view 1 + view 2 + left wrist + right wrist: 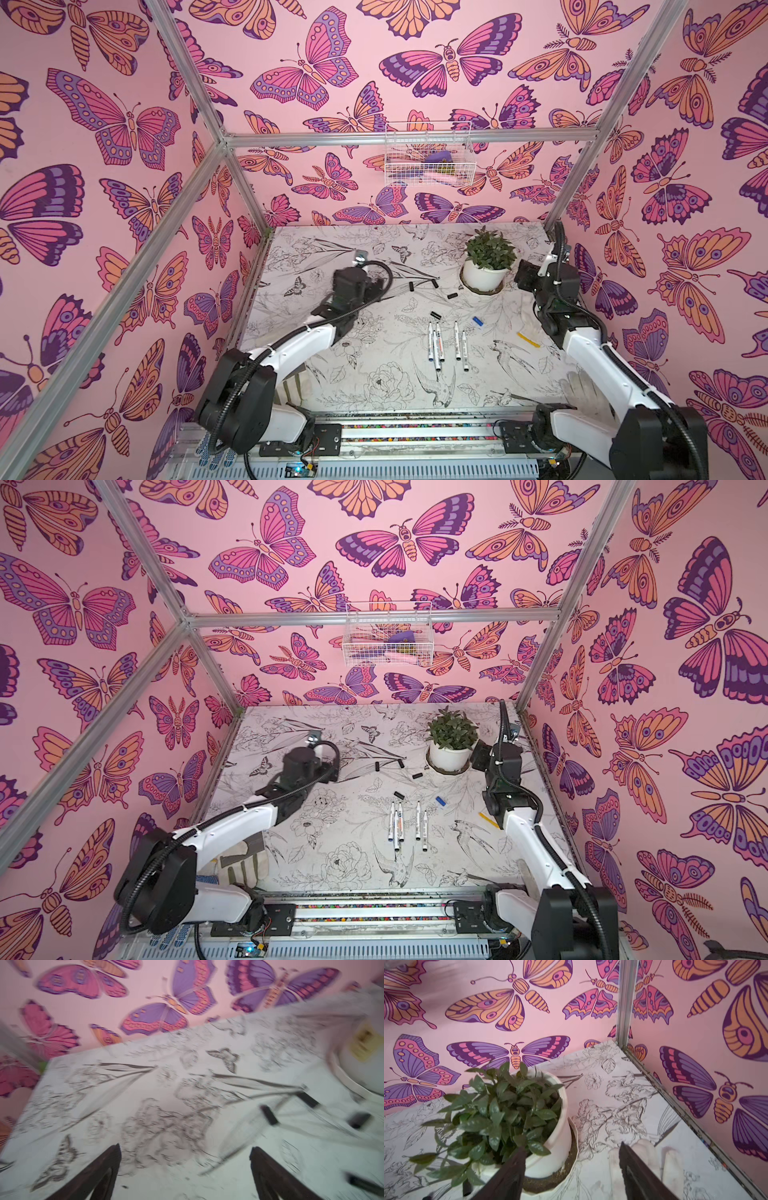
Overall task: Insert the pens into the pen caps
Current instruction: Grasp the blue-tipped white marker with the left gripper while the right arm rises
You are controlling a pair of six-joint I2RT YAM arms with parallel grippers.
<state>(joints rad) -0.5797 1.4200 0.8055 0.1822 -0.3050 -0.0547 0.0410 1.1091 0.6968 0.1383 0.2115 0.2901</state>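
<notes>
The pen farthest from the yellow strip lies below my left gripper, nearer the base, its outer side clear. My left gripper moves back and down onto that pen next.
Several white pens [437, 347] [400, 825] lie side by side near the table's middle. Beyond them lie black pen caps [435, 315] [399, 795], three of them [412, 286] [435, 283] [452, 296] farther back. A blue cap [478, 321] [440, 800] lies to the right. My left gripper [379, 286] [186, 1153] hovers open and empty just left of the far caps [269, 1114]; its wrist view is blurred. My right gripper [524, 276] [572, 1153] stands open and empty beside the plant pot.
A white pot with a green plant [484, 276] [556, 1126] stands at the back right, close to my right gripper. A yellow strip [528, 339] lies near the right arm. White gloves [582, 395] [243, 860] lie by the arm bases. A wire basket [428, 153] hangs on the back wall.
</notes>
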